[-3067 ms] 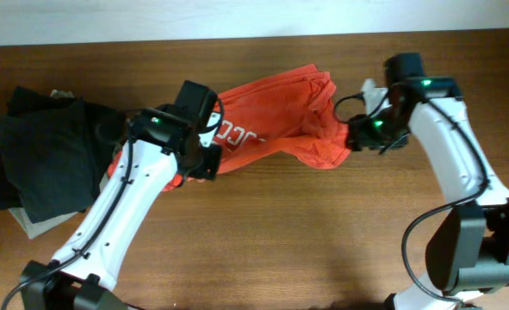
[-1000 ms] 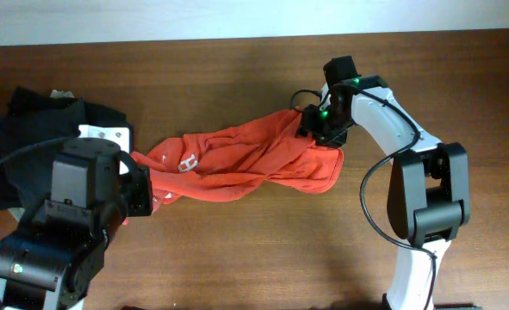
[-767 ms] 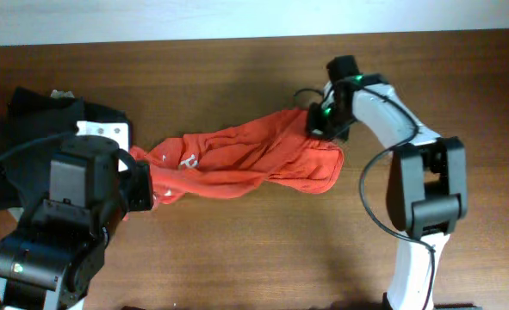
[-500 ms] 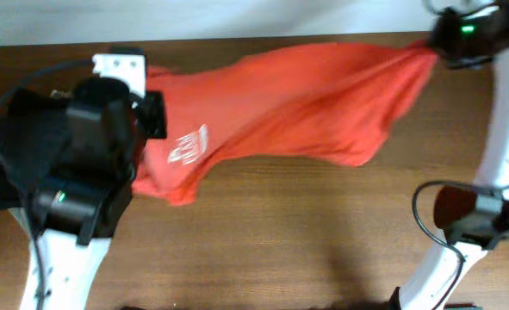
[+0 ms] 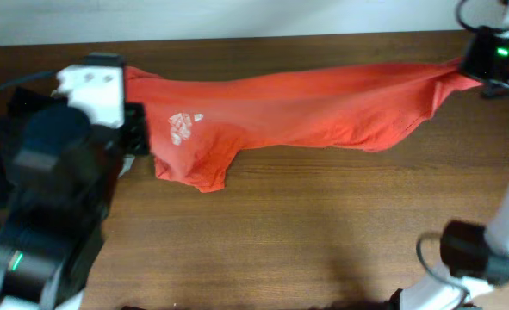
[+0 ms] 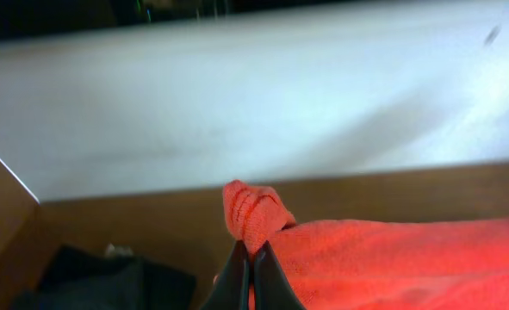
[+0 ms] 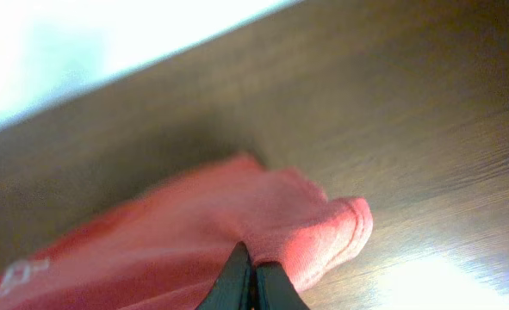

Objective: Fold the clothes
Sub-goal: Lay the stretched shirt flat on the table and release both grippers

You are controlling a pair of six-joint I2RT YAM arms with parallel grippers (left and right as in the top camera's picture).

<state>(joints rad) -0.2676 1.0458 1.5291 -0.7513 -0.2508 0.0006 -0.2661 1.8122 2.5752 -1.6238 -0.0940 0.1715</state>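
Next, my left gripper needs to move down and back to spread the hanging shirt and release its corner, since bare tabletop lies below and back of the gripper.
The clothes, a red-orange T-shirt with a white logo, hang stretched across the back of the table. My left gripper holds the shirt's left end, and my right gripper holds its right end. In the left wrist view the left gripper is shut on a bunched fold of the shirt. The right wrist view shows my right gripper shut on a hemmed edge of the shirt above the wooden table.
Black folded garments lie at the table's left end, largely hidden under my raised left arm in the overhead view. A white wall runs along the table's back edge.
Both arms have risen and pulled apart. The shirt went from a bunched heap mid-table to a long stretched band. The right gripper moved from the middle to the far right.
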